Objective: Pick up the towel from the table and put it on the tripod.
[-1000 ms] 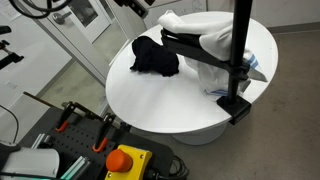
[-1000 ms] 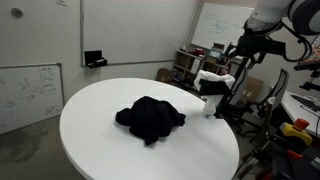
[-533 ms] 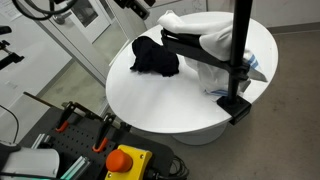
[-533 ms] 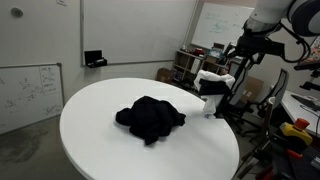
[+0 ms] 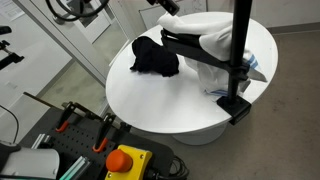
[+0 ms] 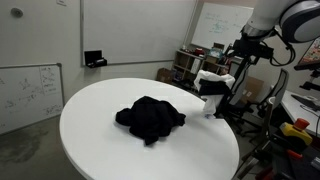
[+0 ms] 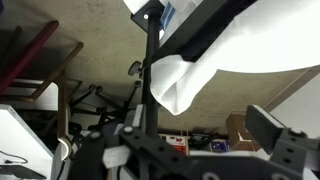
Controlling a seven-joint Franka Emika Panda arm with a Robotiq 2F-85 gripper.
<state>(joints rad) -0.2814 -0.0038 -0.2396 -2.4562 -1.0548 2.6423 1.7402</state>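
The white towel hangs over the tripod's arm below my open gripper, so I should lower my gripper onto the towel's top part [image 5: 204, 28] and close it there.
A white towel [image 5: 208, 30] hangs draped over the black tripod [image 5: 238, 60] standing on the round white table [image 5: 170, 100]. The towel [image 6: 213, 80] and the tripod [image 6: 228, 92] also show in the other exterior view at the table's far right edge. In the wrist view the towel [image 7: 190, 70] hangs from the tripod's arm [image 7: 200, 25]. My gripper [image 7: 198, 125] is open and empty, off the towel. It shows at the top edge in an exterior view [image 5: 167, 5] and above the tripod in the other [image 6: 243, 45].
A crumpled black cloth [image 5: 155, 55] lies on the table beside the tripod, mid-table in an exterior view [image 6: 150, 118]. The tripod's base [image 5: 235, 105] sits at the table edge. A cart with a red stop button [image 5: 125, 160] stands in front. Shelves and clutter [image 6: 190, 62] stand behind.
My arm has shifted along the top edge of an exterior view, toward the towel side. The towel, tripod and black cloth have not moved.
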